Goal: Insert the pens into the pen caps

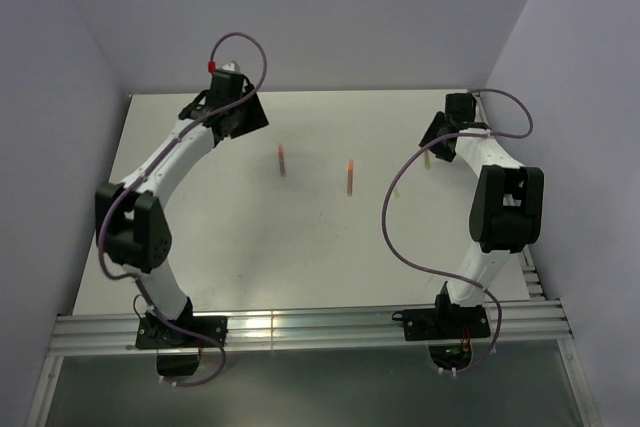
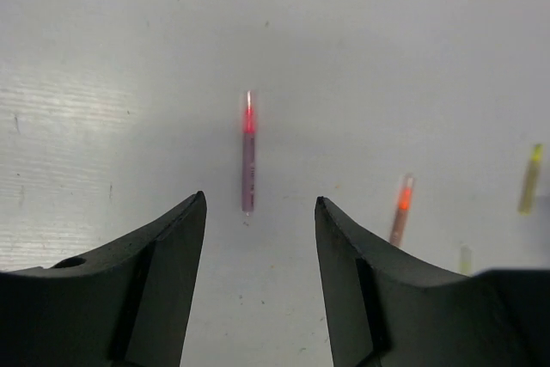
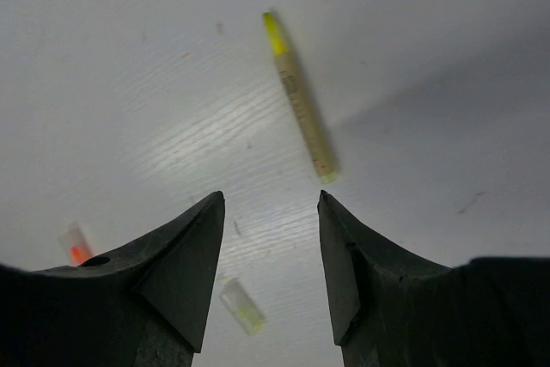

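Observation:
The tan pen's yellow-green tip is pointing away, and I will next move my right gripper down onto the pen's body near its blunt end.
A pen (image 2: 248, 161) with a mauve barrel and a glowing red far end lies on the table just beyond my left gripper (image 2: 259, 198), which is open and empty. From above this red pen (image 1: 283, 159) sits right of the left gripper (image 1: 235, 112). A second pen (image 2: 400, 211) with an orange end lies to its right. My right gripper (image 3: 271, 195) is open and holds nothing. A tan pen (image 3: 299, 96) with a yellow-green tip lies ahead of it. A pale yellow-green pen cap (image 3: 241, 305) rests on the table under the gap between its fingers.
The orange-ended pen (image 1: 349, 177) lies mid-table between the arms. The end (image 3: 76, 245) of the orange-ended pen shows past the right gripper's left finger. Purple walls close in the white table (image 1: 300, 267) at back and sides. A rail (image 1: 300, 327) runs along the near edge.

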{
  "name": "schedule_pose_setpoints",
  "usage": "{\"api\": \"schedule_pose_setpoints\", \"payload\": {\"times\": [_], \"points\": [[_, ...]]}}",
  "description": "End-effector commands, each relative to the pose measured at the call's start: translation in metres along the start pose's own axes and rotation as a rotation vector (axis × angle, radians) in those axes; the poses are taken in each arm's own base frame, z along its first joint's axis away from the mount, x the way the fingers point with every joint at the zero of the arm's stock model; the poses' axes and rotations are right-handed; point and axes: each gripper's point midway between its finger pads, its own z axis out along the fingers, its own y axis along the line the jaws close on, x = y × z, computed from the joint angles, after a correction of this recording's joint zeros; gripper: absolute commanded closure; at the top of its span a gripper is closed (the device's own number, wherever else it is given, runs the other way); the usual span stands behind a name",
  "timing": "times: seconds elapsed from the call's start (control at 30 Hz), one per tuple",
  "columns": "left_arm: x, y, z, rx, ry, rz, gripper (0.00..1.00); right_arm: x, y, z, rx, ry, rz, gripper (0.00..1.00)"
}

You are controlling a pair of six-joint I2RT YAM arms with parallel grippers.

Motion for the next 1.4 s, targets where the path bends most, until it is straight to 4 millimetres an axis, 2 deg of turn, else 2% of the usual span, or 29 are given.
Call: {"api": "schedule_pose_setpoints", "payload": {"times": [0.0, 0.17, 0.23, 0.3, 0.33, 0.43, 0.53, 0.67, 0.77, 0.93, 1.1, 1.37], "points": [[-0.012, 0.008, -0.045, 0.019, -0.069, -0.035, 0.41, -0.01, -0.021, 0.004, 0.12, -0.019, -0.028, 0.44], [0.004, 0.006, -0.076, 0.113, -0.059, -0.046, 0.4, -0.01, -0.031, 0.016, 0.155, -0.002, -0.041, 0.44], [0.007, 0.006, -0.087, 0.141, -0.068, -0.04, 0.4, -0.013, -0.027, 0.021, 0.139, 0.004, -0.053, 0.44], [0.009, 0.005, -0.092, 0.157, -0.07, -0.035, 0.4, -0.008, -0.028, 0.03, 0.148, 0.037, -0.061, 0.45], [0.008, 0.004, -0.095, 0.167, -0.08, -0.034, 0.39, -0.017, -0.025, 0.031, 0.145, 0.026, -0.068, 0.45], [0.01, 0.001, -0.094, 0.178, -0.066, -0.031, 0.4, -0.022, -0.024, 0.041, 0.152, 0.038, -0.082, 0.46], [0.013, -0.001, -0.09, 0.191, -0.049, -0.032, 0.4, -0.018, -0.024, 0.05, 0.157, 0.07, -0.095, 0.48], [0.015, -0.001, -0.089, 0.199, -0.044, -0.037, 0.4, -0.015, -0.03, 0.052, 0.184, 0.079, -0.106, 0.51], [0.017, -0.002, -0.088, 0.204, -0.034, -0.038, 0.41, -0.008, -0.027, 0.053, 0.162, 0.095, -0.107, 0.55], [0.022, -0.003, -0.082, 0.212, -0.014, -0.04, 0.41, 0.002, -0.028, 0.061, 0.172, 0.122, -0.119, 0.56], [0.022, -0.004, -0.082, 0.219, -0.012, -0.041, 0.41, 0.004, -0.029, 0.065, 0.179, 0.136, -0.125, 0.58], [0.024, -0.008, -0.079, 0.254, 0.008, -0.061, 0.41, 0.012, -0.029, 0.069, 0.169, 0.16, -0.121, 0.73]]}}
